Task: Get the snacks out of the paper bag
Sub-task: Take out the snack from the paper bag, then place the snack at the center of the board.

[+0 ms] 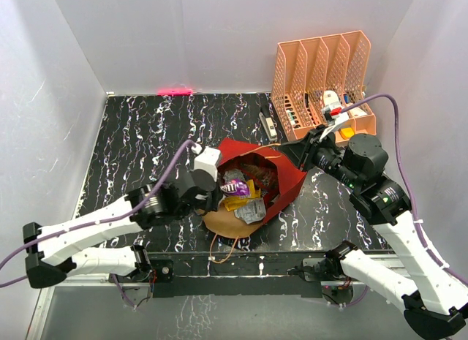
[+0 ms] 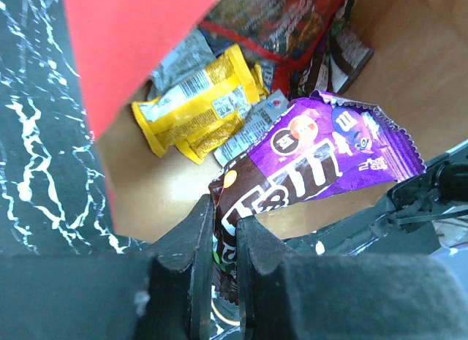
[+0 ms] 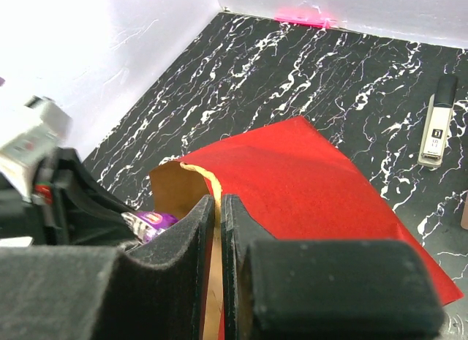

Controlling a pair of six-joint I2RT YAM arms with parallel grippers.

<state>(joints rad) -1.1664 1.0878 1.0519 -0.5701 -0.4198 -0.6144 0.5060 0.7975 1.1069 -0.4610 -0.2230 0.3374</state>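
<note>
I will next carry the purple packet (image 2: 314,161) outward and to the left in the top view to the bare tabletop with my left gripper. Then I will lower it and let it go.
The red paper bag (image 1: 287,176) lies on its side in the middle of the table, its brown inside open toward the near edge. My left gripper (image 2: 224,230) is shut on the purple packet (image 2: 314,161) at the bag's mouth. Yellow packets (image 2: 191,106), a silver-grey packet (image 2: 252,124) and a glossy red bag (image 2: 281,22) lie deeper inside. My right gripper (image 3: 218,208) is shut on the paper bag's upper rim (image 3: 191,175) by its cord handle and holds the red wall (image 3: 307,172) up. The purple packet also shows in the top view (image 1: 235,185).
An orange slotted rack (image 1: 322,80) with small items stands at the back right. A white-and-dark stick-shaped item (image 1: 268,124) lies on the black marbled table (image 1: 146,142) left of the rack. White walls close in the left, back and right.
</note>
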